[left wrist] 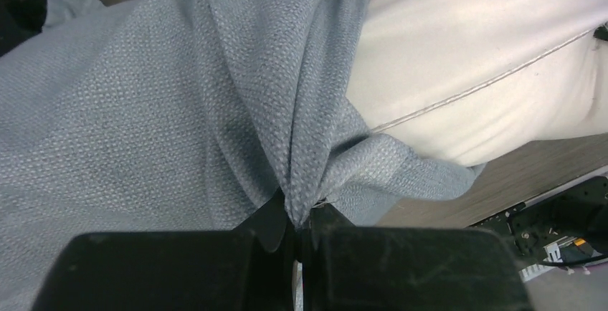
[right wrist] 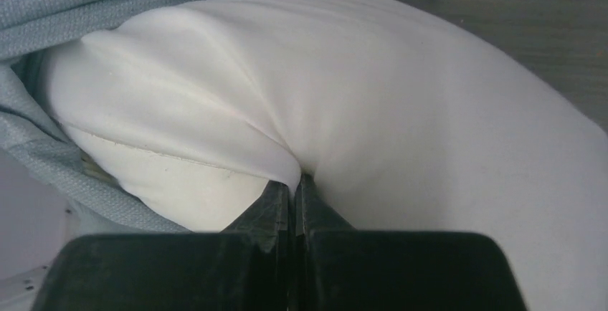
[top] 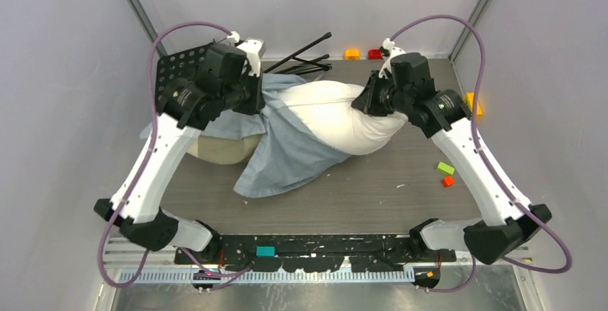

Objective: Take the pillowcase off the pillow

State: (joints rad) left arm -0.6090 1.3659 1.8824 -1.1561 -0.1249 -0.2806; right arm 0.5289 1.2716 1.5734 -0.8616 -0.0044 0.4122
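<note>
The pillowcase still covers the other end of the pillow, so my right gripper will next pull the pillow (top: pixel 337 117) outward toward the red block at the table's back edge (top: pixel 375 54) and then let go of it.
The plump white pillow (top: pixel 337 117) lies across the back middle of the table, its right half bare. The pale blue-grey pillowcase (top: pixel 287 155) covers its left part and drapes toward the front. My left gripper (top: pixel 252 90) is shut on a bunched fold of the pillowcase (left wrist: pixel 301 146) at the cloth's back left. My right gripper (top: pixel 374 102) is shut on a pinch of the pillow's white fabric (right wrist: pixel 401 110) at its right end. In the right wrist view the pillowcase (right wrist: pixel 43 10) rims the pillow's left side. A cream part (top: pixel 222 150) shows under the left arm.
A black folded tripod (top: pixel 305 56) lies at the back. Orange and red blocks (top: pixel 362 54) sit at the back edge. A green block (top: pixel 445 168) and a red one (top: pixel 448 180) lie at the right, a yellow thing (top: pixel 470 100) by the right arm.
</note>
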